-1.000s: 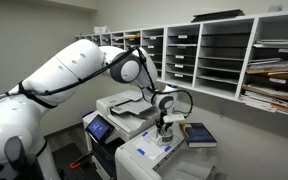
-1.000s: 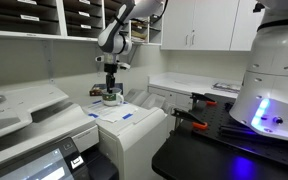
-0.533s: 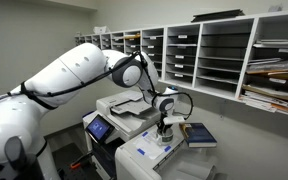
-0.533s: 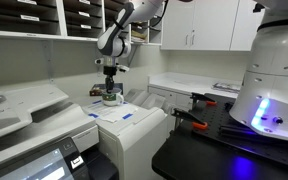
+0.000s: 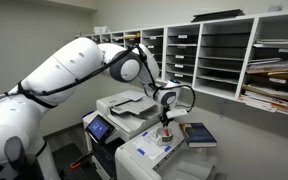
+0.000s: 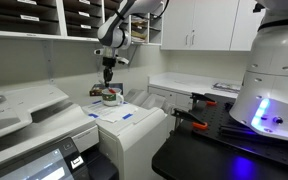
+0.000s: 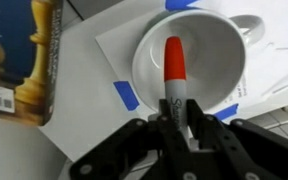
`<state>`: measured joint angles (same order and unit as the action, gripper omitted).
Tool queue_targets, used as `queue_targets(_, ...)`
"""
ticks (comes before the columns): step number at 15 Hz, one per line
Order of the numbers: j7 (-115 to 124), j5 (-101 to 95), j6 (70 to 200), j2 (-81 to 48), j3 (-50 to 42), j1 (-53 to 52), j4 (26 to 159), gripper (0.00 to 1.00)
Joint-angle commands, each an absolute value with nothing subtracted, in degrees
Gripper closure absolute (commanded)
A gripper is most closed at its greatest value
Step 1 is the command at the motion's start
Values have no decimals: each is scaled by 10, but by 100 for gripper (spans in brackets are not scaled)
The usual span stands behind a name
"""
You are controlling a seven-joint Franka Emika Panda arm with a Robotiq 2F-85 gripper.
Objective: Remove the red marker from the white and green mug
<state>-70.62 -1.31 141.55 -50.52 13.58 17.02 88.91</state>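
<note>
My gripper holds the red marker [image 5: 165, 124] over the mug's opening. Next it will move the marker back past the mug's handle, then come down beside the blue tape.
In the wrist view my gripper [image 7: 174, 112] is shut on the red marker [image 7: 173, 70], whose red cap end hangs over the mouth of the white and green mug [image 7: 206, 45]. The mug stands on a white sheet on top of a printer. In both exterior views the gripper [image 5: 165, 118] [image 6: 108, 76] is raised above the mug [image 5: 164, 137] [image 6: 111, 97], with the marker [image 5: 165, 124] hanging from the fingers. Whether the marker tip is still inside the mug I cannot tell.
A dark blue book [image 7: 19, 60] [image 5: 199, 134] lies next to the mug. Blue tape pieces [image 7: 125, 95] mark the sheet. A large printer [image 5: 129, 105] stands beside it, wall shelves [image 5: 224, 55] behind. A dark counter with a red-handled tool [image 6: 189, 117] lies nearby.
The gripper has risen straight up from the mug, lifting the red marker with it. The mug and book have stayed in place.
</note>
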Motion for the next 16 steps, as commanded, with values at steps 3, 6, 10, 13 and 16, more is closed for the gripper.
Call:
queue_targets(3,-661,-29,1369,-394,102,124,983,94)
queue_targets(6,-568,-84,1324,-346,62,60,1029,94)
queue_targets(10,-484,-145,1217,-345,58,-3,1057,94)
queue_targets(13,-474,-160,1249,-358,74,-15,1091,94)
queue_targets(16,-448,-205,1304,-374,60,-32,1114,94)
